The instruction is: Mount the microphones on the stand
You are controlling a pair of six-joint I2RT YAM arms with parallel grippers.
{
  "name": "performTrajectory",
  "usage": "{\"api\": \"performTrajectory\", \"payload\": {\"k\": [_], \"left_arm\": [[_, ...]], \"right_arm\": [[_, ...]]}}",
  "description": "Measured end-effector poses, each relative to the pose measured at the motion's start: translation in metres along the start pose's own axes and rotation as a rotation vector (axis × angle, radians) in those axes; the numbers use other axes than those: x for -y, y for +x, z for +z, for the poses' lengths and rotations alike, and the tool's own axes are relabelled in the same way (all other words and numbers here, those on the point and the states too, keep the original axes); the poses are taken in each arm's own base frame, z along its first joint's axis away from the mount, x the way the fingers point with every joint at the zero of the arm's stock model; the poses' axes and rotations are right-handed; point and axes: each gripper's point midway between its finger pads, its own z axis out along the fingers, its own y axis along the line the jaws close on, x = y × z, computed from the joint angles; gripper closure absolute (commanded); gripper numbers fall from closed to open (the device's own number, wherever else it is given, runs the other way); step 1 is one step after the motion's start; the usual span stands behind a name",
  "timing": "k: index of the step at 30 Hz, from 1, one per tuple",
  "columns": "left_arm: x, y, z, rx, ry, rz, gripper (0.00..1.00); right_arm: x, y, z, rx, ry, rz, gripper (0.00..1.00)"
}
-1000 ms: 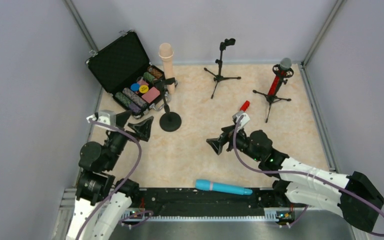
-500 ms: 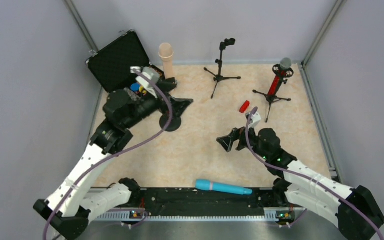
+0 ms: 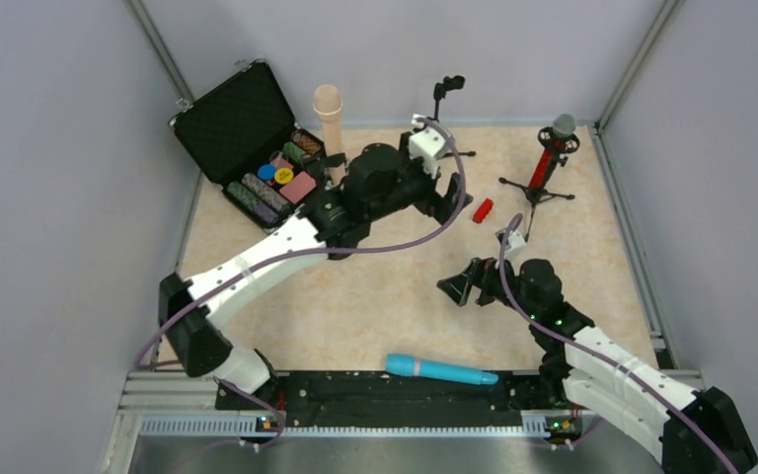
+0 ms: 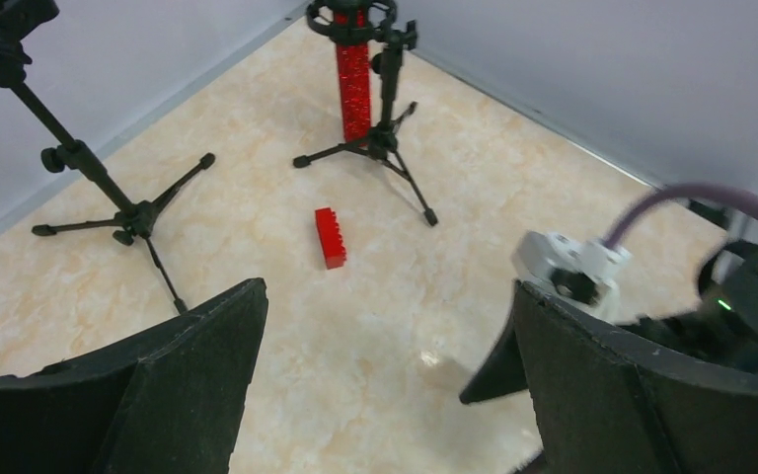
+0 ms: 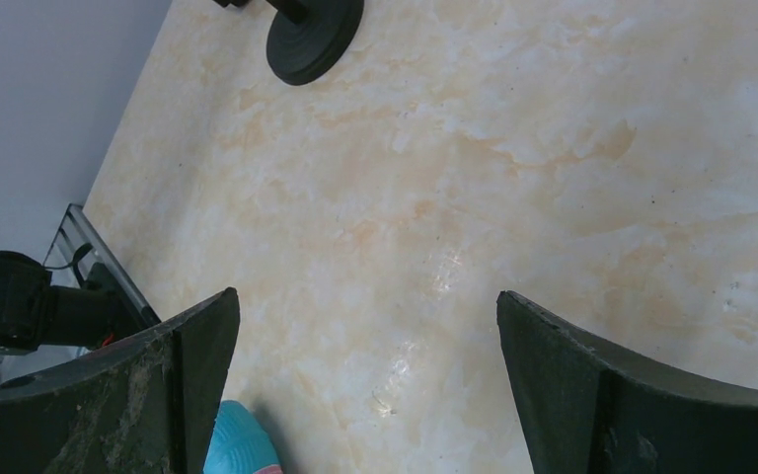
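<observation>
My left gripper turns and moves outward around the empty stand's thin black pole [image 3: 437, 107] next. The pole is outward of it and its fingers face the red block [image 3: 483, 210].
The cyan-blue microphone [image 3: 434, 370] lies flat at the table's near edge; its tip shows in the right wrist view [image 5: 239, 444]. The beige microphone [image 3: 330, 114] stands upright in a stand at the back left. The glittery red microphone [image 3: 551, 158] sits in a tripod stand [image 4: 385, 128] at the back right. An empty tripod stand [image 3: 441, 99] stands at the back middle, partly behind my left arm. My left gripper [image 3: 457, 202] is open and empty, just left of the tiny red block [image 3: 483, 210]. My right gripper [image 3: 462, 286] is open and empty, above the table's middle right.
An open black case [image 3: 247, 128] with poker chips stands at the back left. The beige microphone's round black base [image 5: 314, 39] sits on the table. Grey walls close in the table on three sides. The empty stand's legs [image 4: 123, 217] spread near the block [image 4: 331, 237].
My left arm has swung far from the near left, across the table, to the back middle beside the red block. My right gripper has drawn slightly right and nearer.
</observation>
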Motion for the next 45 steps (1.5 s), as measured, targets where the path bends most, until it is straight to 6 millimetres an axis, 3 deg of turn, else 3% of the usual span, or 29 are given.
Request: {"api": "performTrajectory", "payload": {"k": [5,9,12,19,25,32,37,41,45], "left_arm": [[-0.031,0.01,0.058,-0.039,-0.146,0.002,0.01],[-0.059,0.011,0.099,-0.035,-0.266,0.019,0.03],[-0.085,0.025,0.126,-0.034,-0.367,0.021,0.06],[-0.154,0.069,0.152,-0.052,-0.552,-0.029,0.06],[-0.205,0.074,0.166,-0.002,-0.661,-0.044,0.12],[-0.245,0.071,0.186,0.108,-0.699,-0.041,0.19],[-0.262,0.086,0.208,0.16,-0.68,-0.029,0.26],[-0.271,0.1,0.222,0.194,-0.654,-0.04,0.38],[-0.28,0.094,0.225,0.263,-0.627,-0.056,0.62]], "right_arm": [[0.002,0.008,-0.005,-0.006,-0.002,0.034,0.01],[0.012,0.028,-0.01,-0.026,0.015,0.09,0.01],[0.017,0.039,-0.013,-0.035,0.023,0.128,0.01],[0.016,0.039,-0.016,-0.016,0.014,0.149,0.01],[0.019,0.043,-0.017,-0.028,0.03,0.146,0.01],[0.027,0.053,-0.016,-0.069,0.06,0.127,0.01],[0.031,0.054,-0.015,-0.086,0.078,0.11,0.01],[0.031,0.052,-0.014,-0.087,0.08,0.098,0.01],[0.031,0.051,-0.013,-0.09,0.085,0.09,0.02]]}}
